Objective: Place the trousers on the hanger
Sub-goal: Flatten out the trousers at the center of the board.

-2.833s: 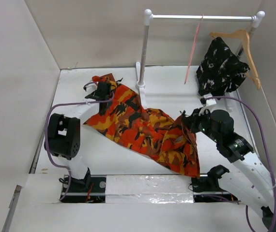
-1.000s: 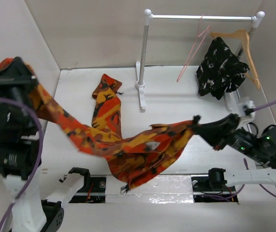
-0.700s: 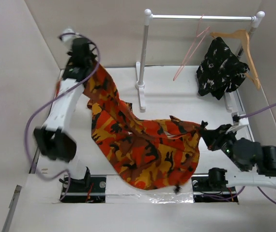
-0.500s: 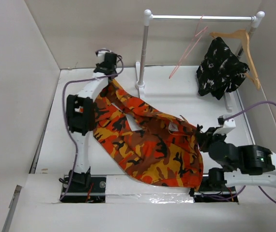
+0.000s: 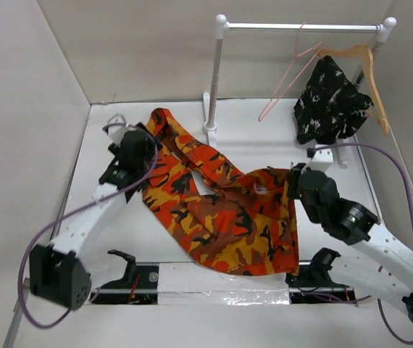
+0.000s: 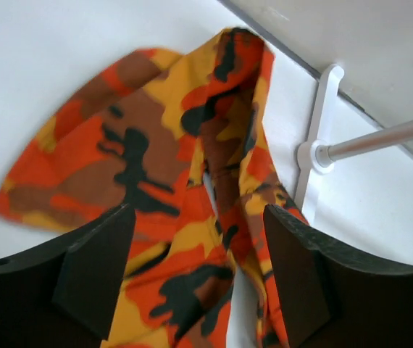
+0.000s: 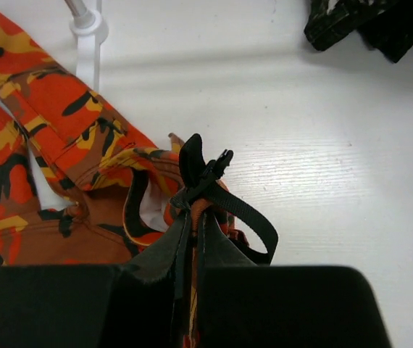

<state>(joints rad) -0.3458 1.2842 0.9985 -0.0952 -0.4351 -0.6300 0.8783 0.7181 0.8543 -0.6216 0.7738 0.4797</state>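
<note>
I will next pull the trousers' waistband to the right in the top view and slightly outward with my right gripper, then open it, as the trousers (image 5: 228,217) lie slanted across the table.
The trousers (image 5: 228,217), in orange, red, yellow and black camouflage, lie spread on the white table from the back left to the front right. My left gripper (image 5: 147,145) hovers open over one trouser leg (image 6: 163,145); its jaws (image 6: 195,283) stand wide apart with nothing between them. My right gripper (image 5: 291,181) is shut (image 7: 195,239) on the waistband with its black strap (image 7: 243,214). More of the trousers (image 7: 54,116) lie to its left. The thin pink hanger (image 5: 290,80) hangs tilted on the rail at the back.
A white rack with a rail (image 5: 301,27) stands at the back; its left post (image 5: 214,80) and foot (image 6: 315,152) are close to the trouser leg. A wooden hanger (image 5: 359,58) holds a black-and-white garment (image 5: 330,101), also in the right wrist view (image 7: 366,22). Walls enclose the table.
My left arm has risen and now hovers open over the leg. The trousers, earlier lifted and swung, now lie flatter. My right gripper moved back. The pink hanger swings.
</note>
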